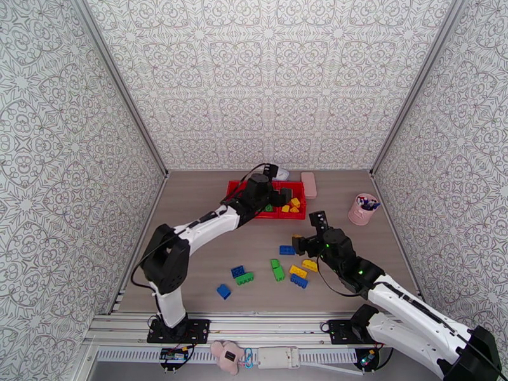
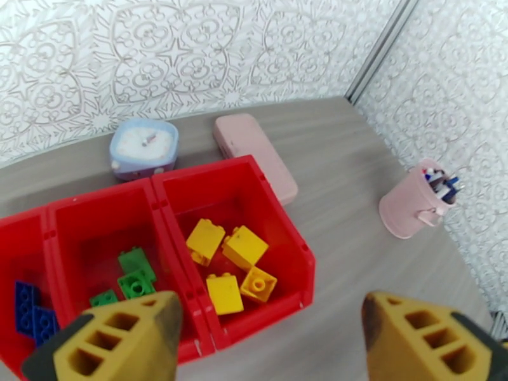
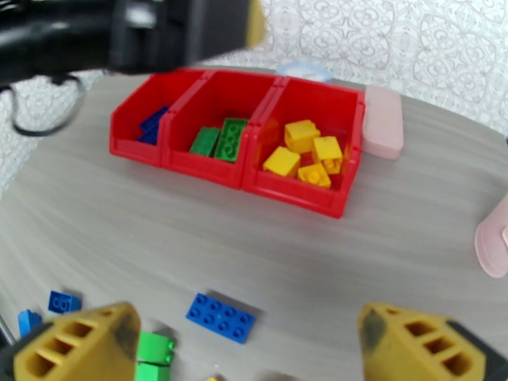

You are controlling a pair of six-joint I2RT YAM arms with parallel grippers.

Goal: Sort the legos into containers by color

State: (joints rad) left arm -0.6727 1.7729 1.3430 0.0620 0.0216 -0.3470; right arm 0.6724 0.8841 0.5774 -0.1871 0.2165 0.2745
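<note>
My right gripper is open and needs to lower onto the studded blue brick nearest the red containers first, to grab that brick.
The red containers stand at the back of the table as three joined bins. In the left wrist view the containers hold yellow legos in the right bin, green legos in the middle one and blue legos in the left one. My left gripper hovers over the tray's front right, open with nothing between its fingers. My right gripper hangs open above mid-table; in its own view a loose blue lego lies just ahead. Several blue, green and yellow legos lie scattered on the near table.
A pink case lies right of the tray, and a pale blue clock-like box sits behind it. At the right side stands a pink pen cup. My left arm crosses the top of the right wrist view.
</note>
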